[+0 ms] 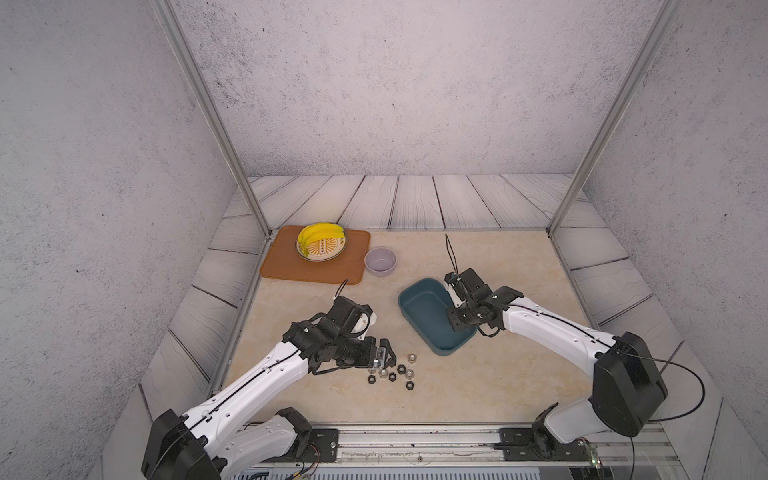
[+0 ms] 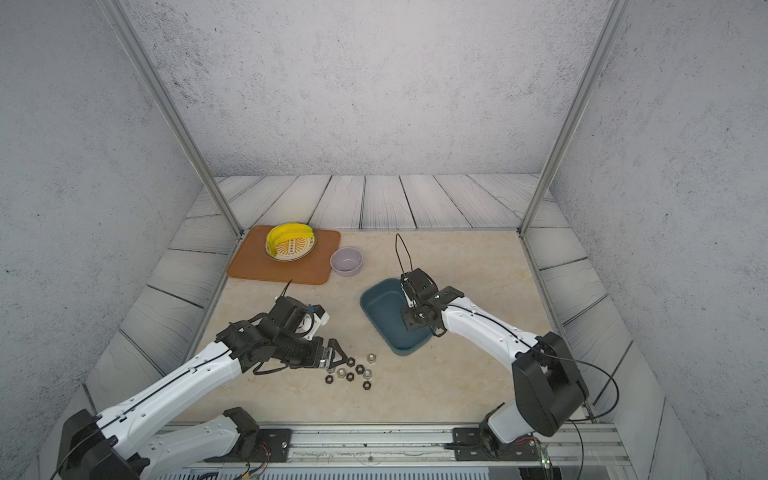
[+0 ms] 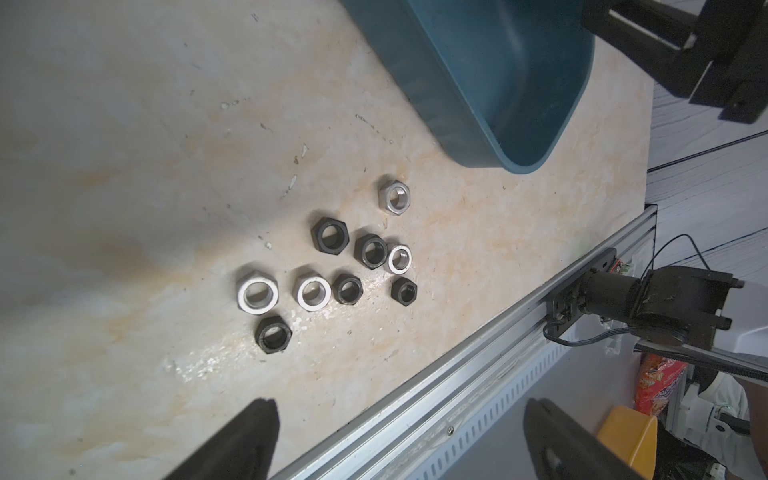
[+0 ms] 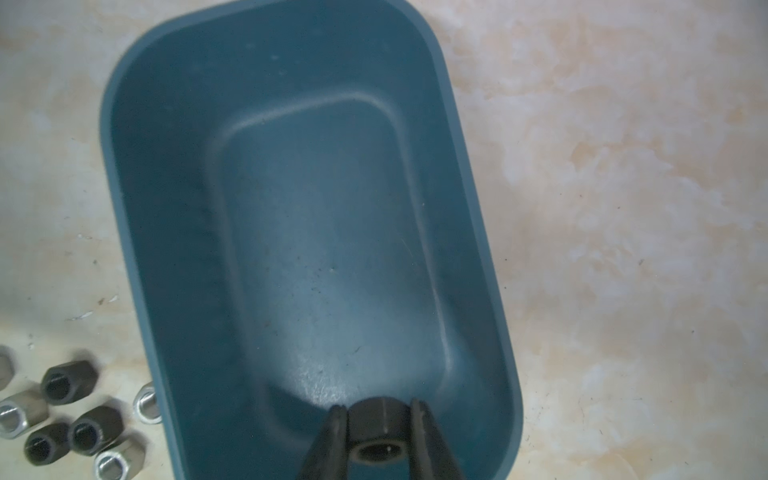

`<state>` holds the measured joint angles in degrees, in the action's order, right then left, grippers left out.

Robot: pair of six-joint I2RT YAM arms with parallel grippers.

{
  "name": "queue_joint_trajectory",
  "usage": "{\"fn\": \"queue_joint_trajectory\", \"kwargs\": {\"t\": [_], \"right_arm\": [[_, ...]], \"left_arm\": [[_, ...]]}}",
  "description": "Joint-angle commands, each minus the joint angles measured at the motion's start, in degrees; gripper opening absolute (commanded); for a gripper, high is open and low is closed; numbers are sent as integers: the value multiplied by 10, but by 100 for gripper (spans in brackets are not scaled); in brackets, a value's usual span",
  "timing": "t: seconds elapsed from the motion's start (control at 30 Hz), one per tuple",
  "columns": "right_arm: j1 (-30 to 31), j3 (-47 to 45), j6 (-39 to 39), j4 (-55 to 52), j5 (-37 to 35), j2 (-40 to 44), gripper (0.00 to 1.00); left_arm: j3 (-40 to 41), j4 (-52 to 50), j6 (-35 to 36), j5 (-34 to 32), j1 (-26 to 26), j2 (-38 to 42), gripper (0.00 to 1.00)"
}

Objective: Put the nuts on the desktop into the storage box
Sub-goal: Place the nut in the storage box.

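Observation:
The black nut hangs inside the storage box's rim, so next I need to lower my right gripper into the teal storage box [image 1: 419,307] and release it low over the bare box bottom.
Several small hex nuts [image 1: 392,372], black and silver, lie in a loose cluster on the beige desktop [image 1: 498,374], and both top views show them [image 2: 351,372]. My left gripper [image 3: 399,405] hovers at the cluster's left edge, jaws wide apart and empty. The wrist view shows the nuts [image 3: 332,266] just ahead of its fingertips. The teal storage box [image 1: 419,307] sits right of the cluster. My right gripper [image 4: 378,407] hangs over the box [image 4: 311,208], shut on a black nut [image 4: 378,419] above its near end. The box floor in view is bare.
An orange mat [image 1: 316,270] at the back left carries a plate of bananas [image 1: 321,243]. A lavender bowl [image 1: 380,261] stands beside it. An aluminium rail [image 1: 415,440] runs along the front edge. Metal frame posts [image 1: 257,208] rise at the back corners.

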<state>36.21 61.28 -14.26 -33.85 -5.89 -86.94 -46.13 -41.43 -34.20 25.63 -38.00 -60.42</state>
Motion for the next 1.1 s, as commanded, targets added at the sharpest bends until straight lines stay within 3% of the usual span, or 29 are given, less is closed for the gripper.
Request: {"fn": "queue_joint_trajectory", "kwargs": {"t": [0.0,0.13,0.33,0.5,0.77,0.83,0.97,1.07], "right_arm": [[-5,20,14,-30,-29,-28,2],[-11,41,23,-38,-56,-69,2],[-18,51,14,-36,-81,-111,2],[-19,67,10,-51,-80,-156,4],[-19,72,4,-46,-64,-188,8],[-19,74,4,-49,-69,-192,13],[-19,78,3,-52,-65,-195,32],[-19,79,3,-54,-64,-185,38]], "left_arm": [[-8,-13,12,-6,2,-2,98],[-8,-25,17,-2,2,-1,98],[-14,-58,19,-46,2,1,98],[-11,-67,3,-89,2,-9,98],[-16,-80,8,-88,2,-36,98],[-13,-76,9,-88,2,-34,99],[-7,-72,12,-79,2,-36,99],[-4,-69,18,-72,2,-39,99]]}}
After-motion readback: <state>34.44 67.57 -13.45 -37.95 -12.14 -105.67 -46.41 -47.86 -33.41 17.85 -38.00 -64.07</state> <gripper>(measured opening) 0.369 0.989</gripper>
